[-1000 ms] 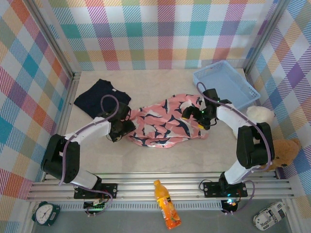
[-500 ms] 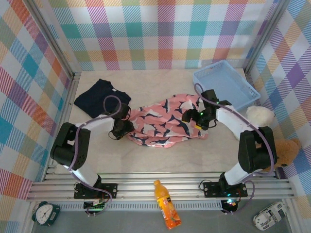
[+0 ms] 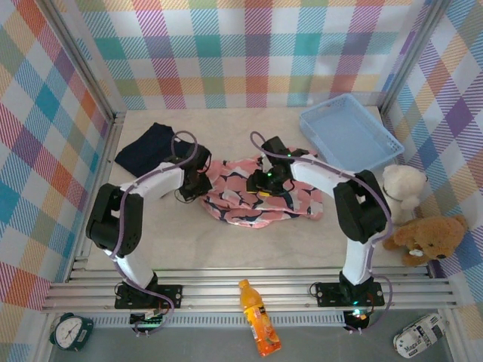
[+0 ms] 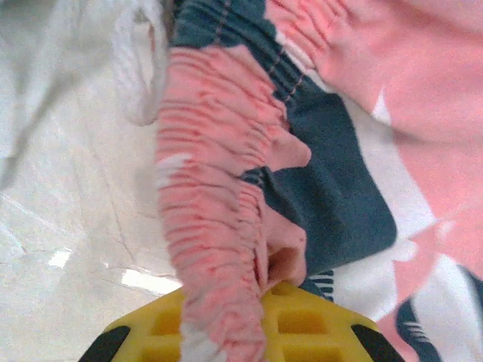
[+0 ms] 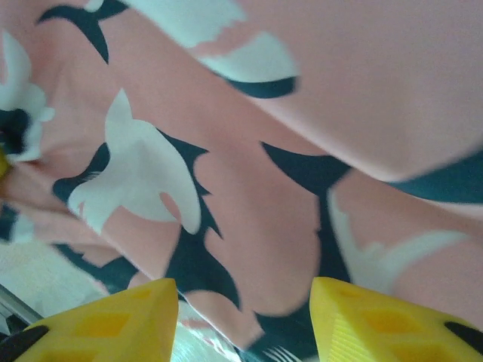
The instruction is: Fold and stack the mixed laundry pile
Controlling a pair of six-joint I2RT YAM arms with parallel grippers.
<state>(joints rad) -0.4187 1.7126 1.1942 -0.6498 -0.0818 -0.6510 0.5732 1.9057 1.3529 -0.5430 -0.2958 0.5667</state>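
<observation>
The garment still lies unfolded, so the left gripper needs to lift the waistband and carry it toward the garment's basket-side end [image 3: 305, 197] before the gripper opens.
The pink garment [image 3: 287, 202] printed with navy-and-white shapes lies bunched in the middle of the table. The dark navy T-shirt rests folded at the back left. My left gripper [image 3: 199, 184] is at the garment's left edge. In the left wrist view it [image 4: 241, 324] is shut on the gathered pink waistband [image 4: 211, 219], beside a white drawstring [image 4: 136, 68]. My right gripper [image 3: 261, 184] hovers over the garment's middle. In the right wrist view its yellow fingers [image 5: 113, 324] stand apart over the printed cloth [image 5: 264, 204], so the gripper [image 5: 245, 320] is open.
A light blue basket [image 3: 311, 128] sits at the back right. A white teddy bear [image 3: 400, 185] and a brown one [image 3: 423, 237] lie by the right wall. An orange bottle [image 3: 256, 317] and a clock [image 3: 69, 329] lie in front of the rail.
The left gripper closed on the waistband at the garment's left edge. The right arm swept left from the garment's right end to its middle, its jaws narrowing; the garment bunched up.
</observation>
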